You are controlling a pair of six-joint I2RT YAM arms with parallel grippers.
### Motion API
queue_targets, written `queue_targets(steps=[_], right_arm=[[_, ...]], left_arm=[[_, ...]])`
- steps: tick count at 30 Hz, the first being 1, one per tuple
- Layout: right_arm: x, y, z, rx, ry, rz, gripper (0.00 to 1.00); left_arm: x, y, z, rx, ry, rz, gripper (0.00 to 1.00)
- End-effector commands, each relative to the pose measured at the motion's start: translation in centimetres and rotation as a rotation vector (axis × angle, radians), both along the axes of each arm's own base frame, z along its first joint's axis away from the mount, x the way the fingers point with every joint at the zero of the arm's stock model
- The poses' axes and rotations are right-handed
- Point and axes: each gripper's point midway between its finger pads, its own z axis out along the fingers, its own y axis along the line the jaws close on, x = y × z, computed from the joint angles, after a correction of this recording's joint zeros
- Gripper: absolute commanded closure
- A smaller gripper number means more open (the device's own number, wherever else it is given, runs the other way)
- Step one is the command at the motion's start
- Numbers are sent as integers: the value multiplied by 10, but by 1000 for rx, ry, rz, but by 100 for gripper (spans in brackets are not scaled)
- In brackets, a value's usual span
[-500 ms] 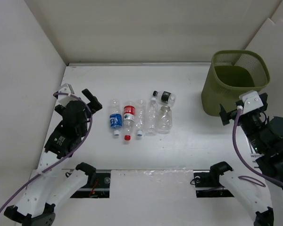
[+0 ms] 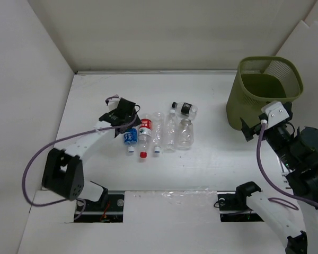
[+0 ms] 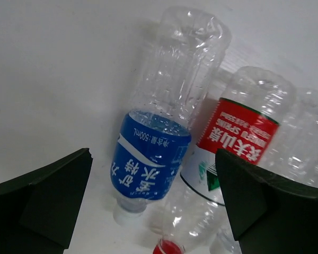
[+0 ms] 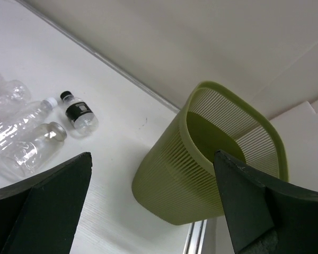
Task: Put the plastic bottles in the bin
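I should move my left gripper down onto the clear far half of the blue-labelled bottle, because a gap there separates it from the red-labelled bottle (image 2: 144,131).
Several clear plastic bottles lie side by side mid-table: a blue-labelled bottle (image 2: 130,136), a red-labelled bottle (image 2: 144,131) with a red cap, unlabelled ones (image 2: 171,133) and a black-labelled bottle (image 2: 184,109) behind them. My left gripper (image 2: 126,119) is open, just above the far end of the blue-labelled bottle (image 3: 155,153), with the red-labelled bottle (image 3: 238,132) beside it in the left wrist view. The olive-green bin (image 2: 264,92) stands at the back right. My right gripper (image 2: 249,128) is open and empty beside the bin (image 4: 201,174).
White walls (image 2: 37,79) close in the table on the left and the back. A white panel (image 2: 307,47) leans behind the bin at the right. The arm bases and a metal rail (image 2: 164,198) run along the near edge.
My left arm has swung from the table's left side to the right, over the blue-labelled bottle. My right gripper has shifted slightly to the left.
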Motion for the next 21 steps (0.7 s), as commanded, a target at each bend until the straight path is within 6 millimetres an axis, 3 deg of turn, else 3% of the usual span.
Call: queue_targets(steps=[1,6,7,11,12,17,21], right_arm=[[-2,15,18,4,-57,87,0],[-4,20,7,0,-48,118,0],[-4,22,7,0,-48,128,0],[-5,24,0,-3,-37,138,0],[-3,24,-2,-3,-36,138,0],[-6,27,0,-1,-45,158,0],[-7,27,0,8,-41,158,0]], left_arm=[[14,-14,-21,-59,8,24,0],[29,-5,-43,10,45,38,0],[36,-8,-35,12,22,21,0],[44,-6,-38,31,33,13,0],[48,-2,-34,34,25,17,0],[65,19,-52,22,54,30,0],[74,9,-61,-15,69,-21,0]])
